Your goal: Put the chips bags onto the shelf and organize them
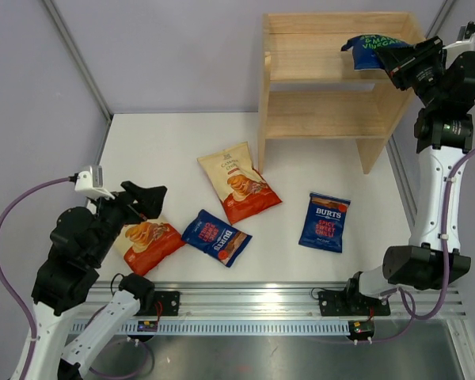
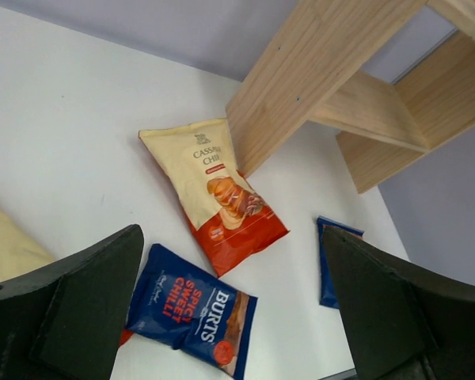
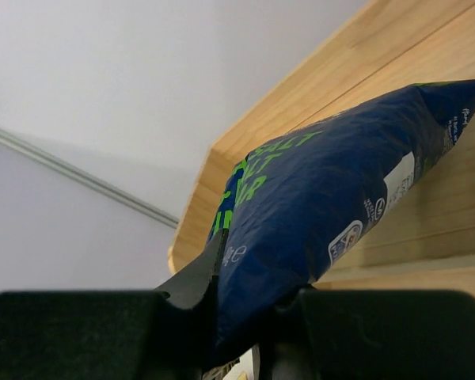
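The right gripper lowers and turns the bag it holds next, toward the end panel of the shelf.
My right gripper [image 1: 389,57] is shut on a dark blue chips bag with green lettering [image 1: 367,46] and holds it over the top tier of the wooden shelf [image 1: 301,71]; the bag [image 3: 332,206] fills the right wrist view. My left gripper [image 1: 146,199] is open and empty above a cream and red-orange bag [image 1: 146,241] at the near left. A second cream and red-orange bag [image 1: 237,182] lies by the shelf's left leg. Two blue Burts bags lie flat: one near the middle [image 1: 216,237], also in the left wrist view [image 2: 191,307], and one to the right [image 1: 324,222].
The shelf stands at the back right, its lower tier [image 1: 317,119] bare. Grey walls close in the table at the back and both sides. A metal rail [image 1: 245,305] with the arm bases runs along the near edge.
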Controlling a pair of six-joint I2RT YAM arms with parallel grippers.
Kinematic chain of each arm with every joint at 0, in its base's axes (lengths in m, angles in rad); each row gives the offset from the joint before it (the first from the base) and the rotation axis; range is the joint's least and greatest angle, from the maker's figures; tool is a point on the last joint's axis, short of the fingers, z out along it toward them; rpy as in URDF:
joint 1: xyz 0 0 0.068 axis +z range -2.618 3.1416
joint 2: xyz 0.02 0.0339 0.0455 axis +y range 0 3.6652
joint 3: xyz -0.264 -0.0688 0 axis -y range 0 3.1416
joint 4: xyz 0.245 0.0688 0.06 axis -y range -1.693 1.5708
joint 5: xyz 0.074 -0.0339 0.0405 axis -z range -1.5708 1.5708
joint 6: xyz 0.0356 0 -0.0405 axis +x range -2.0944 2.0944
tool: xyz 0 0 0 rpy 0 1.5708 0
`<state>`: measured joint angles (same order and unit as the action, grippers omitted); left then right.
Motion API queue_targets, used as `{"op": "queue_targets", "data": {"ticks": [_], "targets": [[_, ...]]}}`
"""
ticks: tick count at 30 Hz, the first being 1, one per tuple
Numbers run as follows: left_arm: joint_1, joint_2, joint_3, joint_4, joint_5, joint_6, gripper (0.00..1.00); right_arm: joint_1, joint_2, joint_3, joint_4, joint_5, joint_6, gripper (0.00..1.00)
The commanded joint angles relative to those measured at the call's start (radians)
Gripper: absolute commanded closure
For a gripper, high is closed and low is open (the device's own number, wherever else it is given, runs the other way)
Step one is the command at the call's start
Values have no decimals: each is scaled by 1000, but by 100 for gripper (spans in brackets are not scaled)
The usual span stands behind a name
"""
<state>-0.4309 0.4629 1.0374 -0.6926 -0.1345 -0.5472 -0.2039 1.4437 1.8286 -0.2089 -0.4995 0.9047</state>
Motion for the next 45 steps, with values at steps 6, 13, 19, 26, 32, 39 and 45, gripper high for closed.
{"op": "queue_targets", "data": {"ticks": [6,13,19,26,32,39,45], "targets": [[1,3,-26,-32,-22,127,1,-61,90,51,16,-44,65,87],[1,20,-82,-5,-34,141,1,-69,136,41,-116,108,74,81],[1,26,-123,7,-37,141,1,-81,170,69,-194,171,112,79],[1,29,-180,25,-33,138,1,-115,236,176,-287,190,131,75],[1,36,-204,35,-30,138,1,-115,288,240,-319,197,151,73],[1,37,-208,38,-31,139,1,-115,320,293,-354,236,181,73],[1,34,-212,38,-28,135,1,-103,348,342,-368,271,227,71]]}}
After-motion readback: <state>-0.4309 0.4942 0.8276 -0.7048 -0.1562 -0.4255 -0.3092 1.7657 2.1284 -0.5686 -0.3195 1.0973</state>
